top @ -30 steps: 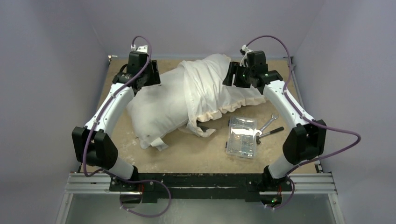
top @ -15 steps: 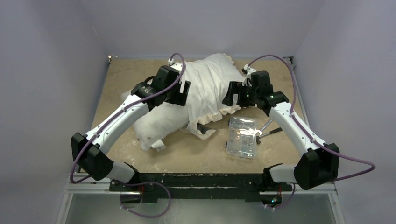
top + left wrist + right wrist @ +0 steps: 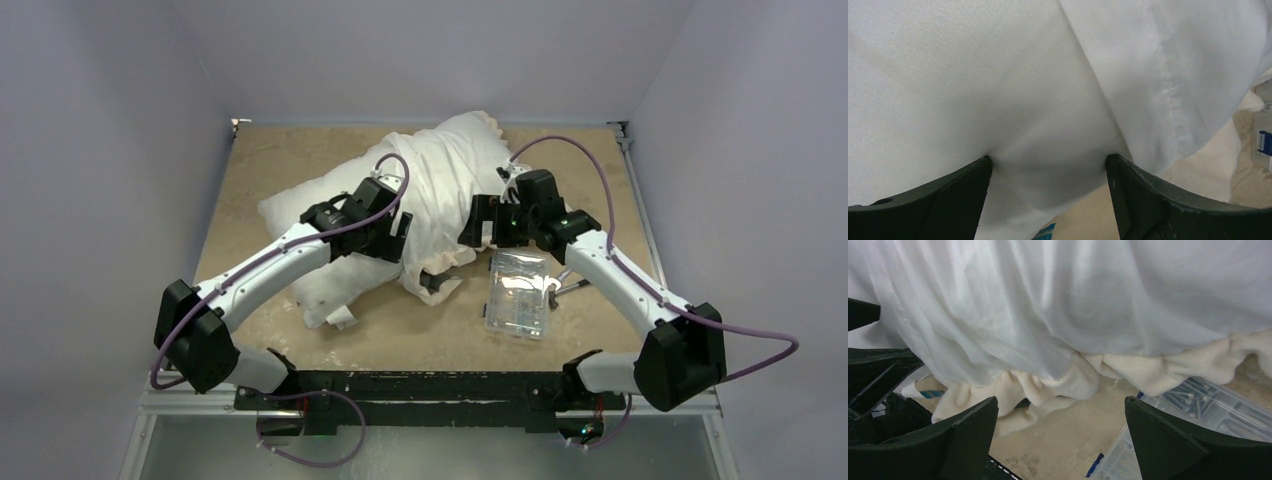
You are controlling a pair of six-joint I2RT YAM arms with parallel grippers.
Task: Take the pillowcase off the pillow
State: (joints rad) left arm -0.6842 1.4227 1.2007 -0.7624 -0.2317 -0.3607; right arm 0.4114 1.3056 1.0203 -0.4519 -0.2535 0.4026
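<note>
My left gripper's open fingers already straddle the pillow fabric (image 3: 948, 75), uncovered beside the pillowcase's hemmed edge; they'll press slightly down and close next.
The pillow (image 3: 300, 215) lies at the table's left middle, plain white, its right part inside the pillowcase (image 3: 440, 180). The pillowcase shows its white side and a cream frill (image 3: 450, 255) along its near edge. My left gripper (image 3: 400, 235) is open, and its fingertips (image 3: 984, 165) press into the white pillow fabric (image 3: 948, 75) beside the pillowcase's hemmed edge (image 3: 1168, 80). My right gripper (image 3: 478, 222) is open and empty at the pillowcase's right near side. In the right wrist view it (image 3: 1060, 405) hangs just before the frill (image 3: 1058, 382), not touching it.
A clear plastic box (image 3: 518, 292) with small parts lies right of the frill, also in the right wrist view (image 3: 1198, 410). A wrench (image 3: 574, 263) and a dark-handled tool (image 3: 582, 284) lie beside it. Grey walls enclose the table on three sides.
Both arms have swung from the far side toward the near middle. The left gripper moved right onto the pillow by the case's opening; the right moved left and down to the frill.
</note>
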